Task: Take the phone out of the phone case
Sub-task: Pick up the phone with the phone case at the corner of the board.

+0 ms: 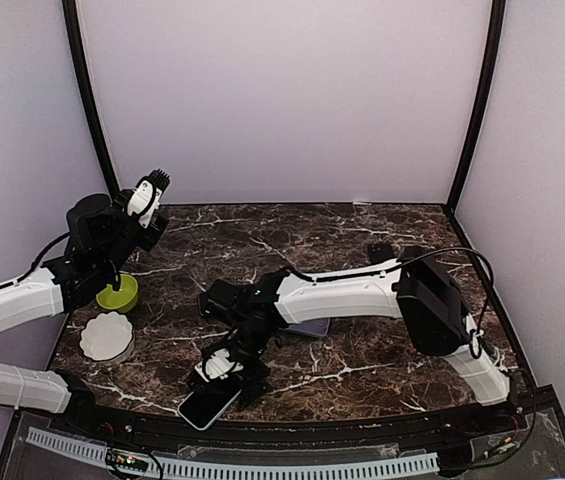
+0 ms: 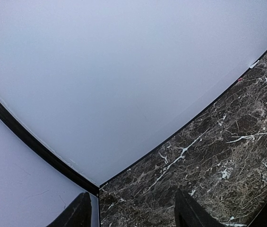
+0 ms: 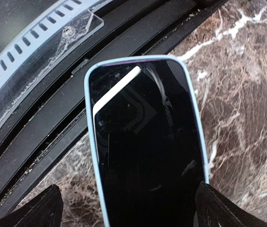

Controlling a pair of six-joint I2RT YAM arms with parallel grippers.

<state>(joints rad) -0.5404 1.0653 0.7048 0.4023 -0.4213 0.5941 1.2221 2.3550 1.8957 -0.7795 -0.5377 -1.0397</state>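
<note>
My right gripper should first go down and to the right in the wrist view to straddle the phone (image 1: 207, 405), because one of its fingers overlaps the case's edge.
The phone (image 3: 147, 146) lies screen up in a light blue phone case (image 3: 91, 142) at the table's front edge, also seen in the top view as the phone (image 1: 207, 405). My right gripper (image 3: 127, 198) hangs open just above it, one finger on each side. The right finger (image 3: 218, 208) sits at the case's edge, and the left finger (image 3: 34, 210) stands well clear of the case. In the top view the right gripper (image 1: 226, 372) reaches over from the right. My left gripper (image 1: 152, 186) is raised at the far left, open and empty, with its fingers (image 2: 76, 213) facing the back wall.
A green bowl (image 1: 119, 293) and a white scalloped dish (image 1: 107, 336) sit at the left. A flat purplish-grey object (image 1: 312, 327) lies partly under the right arm. The black rail and perforated strip (image 3: 38, 61) run just beyond the phone's top end.
</note>
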